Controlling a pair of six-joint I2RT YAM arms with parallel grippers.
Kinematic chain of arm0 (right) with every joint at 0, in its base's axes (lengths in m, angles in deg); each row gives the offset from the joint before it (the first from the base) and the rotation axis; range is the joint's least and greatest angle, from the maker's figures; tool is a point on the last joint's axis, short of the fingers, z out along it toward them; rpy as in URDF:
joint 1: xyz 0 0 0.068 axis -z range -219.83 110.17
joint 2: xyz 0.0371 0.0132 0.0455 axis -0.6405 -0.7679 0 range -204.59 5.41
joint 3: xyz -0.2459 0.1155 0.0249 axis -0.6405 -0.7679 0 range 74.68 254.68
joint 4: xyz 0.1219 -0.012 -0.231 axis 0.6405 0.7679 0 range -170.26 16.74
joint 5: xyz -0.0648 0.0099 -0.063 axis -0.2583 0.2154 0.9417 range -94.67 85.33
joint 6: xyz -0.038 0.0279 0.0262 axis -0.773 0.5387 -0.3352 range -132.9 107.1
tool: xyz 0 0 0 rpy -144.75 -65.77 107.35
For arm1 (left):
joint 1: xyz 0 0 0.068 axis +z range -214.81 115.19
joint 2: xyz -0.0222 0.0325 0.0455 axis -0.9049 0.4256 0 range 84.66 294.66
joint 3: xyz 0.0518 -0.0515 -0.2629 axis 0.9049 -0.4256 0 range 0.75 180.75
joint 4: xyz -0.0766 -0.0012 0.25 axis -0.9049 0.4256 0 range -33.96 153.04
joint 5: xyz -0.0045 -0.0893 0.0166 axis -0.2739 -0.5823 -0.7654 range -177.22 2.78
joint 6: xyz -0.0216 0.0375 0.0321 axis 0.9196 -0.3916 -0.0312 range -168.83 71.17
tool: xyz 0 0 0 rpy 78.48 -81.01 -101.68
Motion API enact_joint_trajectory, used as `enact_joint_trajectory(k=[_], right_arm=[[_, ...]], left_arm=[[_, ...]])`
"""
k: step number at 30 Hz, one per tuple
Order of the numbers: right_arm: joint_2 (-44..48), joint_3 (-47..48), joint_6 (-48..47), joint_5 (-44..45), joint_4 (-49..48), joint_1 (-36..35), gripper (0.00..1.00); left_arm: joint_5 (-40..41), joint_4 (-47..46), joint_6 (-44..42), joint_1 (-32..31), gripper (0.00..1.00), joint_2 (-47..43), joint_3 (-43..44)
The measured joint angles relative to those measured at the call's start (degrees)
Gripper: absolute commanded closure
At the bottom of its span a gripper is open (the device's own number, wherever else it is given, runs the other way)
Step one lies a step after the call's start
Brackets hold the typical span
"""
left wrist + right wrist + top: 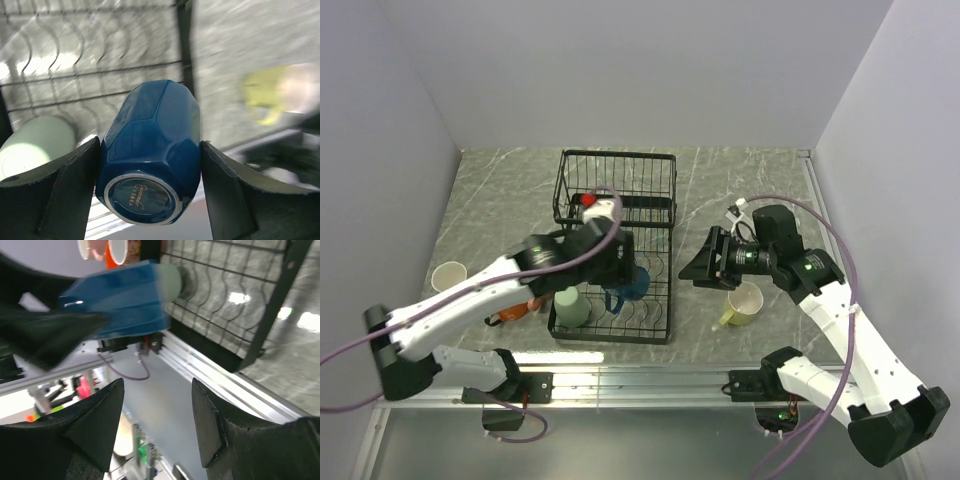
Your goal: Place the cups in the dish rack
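Note:
Next, my left gripper moves down and to the left in the top view, over the dish rack's bare wires beside the pale green cup, where space is free.
My left gripper is shut on a blue mug and holds it bottom-up over the flat tray part of the black wire dish rack. A pale green cup stands upside down in the rack's near left corner, and it also shows in the left wrist view. A yellow-green mug sits on the table right of the rack. My right gripper is open and empty, between the rack and that mug. A cream cup stands at the far left. An orange mug is partly hidden under my left arm.
The raised basket section at the back is empty. Grey walls close in the table at the back and both sides. An aluminium rail runs along the near edge.

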Motion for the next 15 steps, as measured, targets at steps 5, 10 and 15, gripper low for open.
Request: enact_joint_trajectory(k=[5, 10, 15], right_arm=[[1.57, 0.81, -2.82, 3.28, 4.61, 0.0, 0.37], [3.65, 0.79, -3.74, 4.72, 7.21, 0.0, 0.37], [4.98, 0.5, -3.69, 4.74, 7.26, 0.0, 0.38]], left_arm=[[6.12, 2.75, 1.6, -2.25, 1.0, 9.44, 0.02], [12.96, 5.84, 4.5, -2.45, 1.0, 14.73, 0.02], [17.64, 7.32, 6.82, -2.34, 1.0, 17.9, 0.02]])
